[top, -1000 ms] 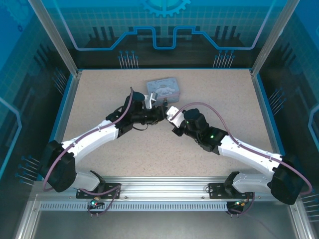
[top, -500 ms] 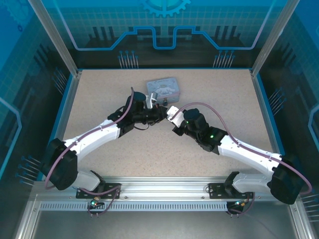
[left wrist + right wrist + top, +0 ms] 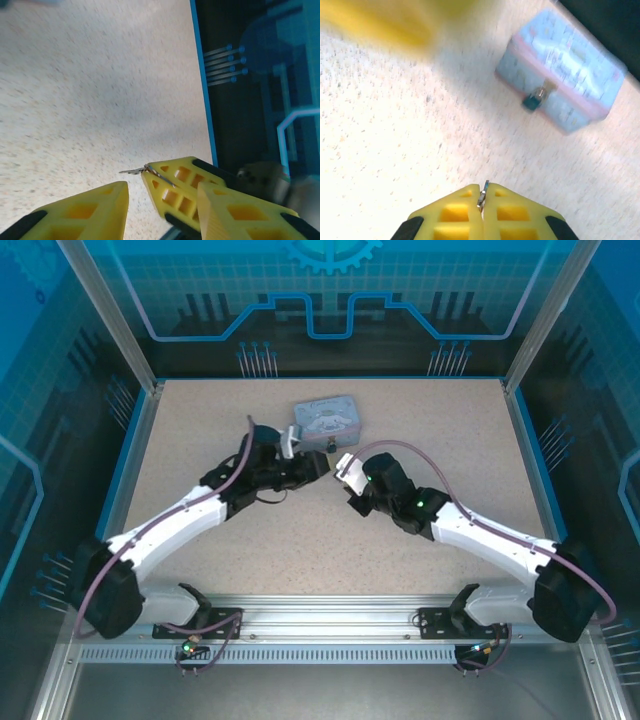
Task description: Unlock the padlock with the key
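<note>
The tabletop between both arms is empty. I will tip my right gripper so its fingers point down, and move it back and down onto that spot to let go of the key [image 3: 483,192].
The thin metal key [image 3: 483,192] is pinched edge-on between the yellow fingers of my right gripper [image 3: 483,194], which is shut on it. The small dark padlock [image 3: 534,100] hangs on the front clasp of the pale blue tin [image 3: 565,85], beyond and to the right of the key tip. In the left wrist view my left gripper [image 3: 162,189] stands open, and the right gripper's fingers [image 3: 180,182] sit in the gap with the key [image 3: 131,171] sticking out left. From above, both grippers [image 3: 312,466] [image 3: 335,462] meet just in front of the tin [image 3: 327,420].
The tin lies at the back middle of the speckled table [image 3: 250,530]. A blue rim [image 3: 202,85] edges the table, with dark enclosure walls beyond. Open tabletop lies to the left, right and front of the arms.
My left arm has drawn back a little to the left, away from the right gripper. The right gripper has kept its grip on the key and has moved down a little.
</note>
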`<action>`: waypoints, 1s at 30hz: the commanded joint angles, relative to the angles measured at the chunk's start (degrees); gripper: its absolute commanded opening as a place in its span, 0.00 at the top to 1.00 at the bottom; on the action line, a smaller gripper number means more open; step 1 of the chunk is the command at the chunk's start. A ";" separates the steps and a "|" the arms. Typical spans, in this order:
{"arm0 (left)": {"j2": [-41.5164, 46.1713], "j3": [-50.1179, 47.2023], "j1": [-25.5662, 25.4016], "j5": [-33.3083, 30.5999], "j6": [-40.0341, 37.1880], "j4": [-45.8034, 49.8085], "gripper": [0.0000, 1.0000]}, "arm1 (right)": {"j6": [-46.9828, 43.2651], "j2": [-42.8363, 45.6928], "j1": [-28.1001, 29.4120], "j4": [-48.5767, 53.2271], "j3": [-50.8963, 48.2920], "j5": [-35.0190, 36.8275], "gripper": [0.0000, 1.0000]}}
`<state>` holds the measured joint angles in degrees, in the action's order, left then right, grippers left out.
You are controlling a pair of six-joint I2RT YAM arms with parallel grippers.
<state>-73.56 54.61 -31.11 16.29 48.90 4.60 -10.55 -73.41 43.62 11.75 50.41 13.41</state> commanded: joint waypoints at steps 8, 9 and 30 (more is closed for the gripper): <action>14.96 -5.23 9.98 -8.26 -5.59 12.70 0.57 | 13.29 -24.16 -2.97 42.05 17.86 -9.10 1.00; 15.19 -5.05 10.07 -8.51 -5.91 13.39 0.57 | 13.57 -25.18 -3.01 43.66 18.97 -8.60 1.00; 13.44 -3.90 10.81 -7.69 -7.07 14.15 0.58 | 13.55 -41.61 -4.97 50.20 32.27 -7.78 0.74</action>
<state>-60.01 49.67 -20.78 8.56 43.31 17.78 2.39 -114.54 39.24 60.60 81.34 5.54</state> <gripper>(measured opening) 0.422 0.225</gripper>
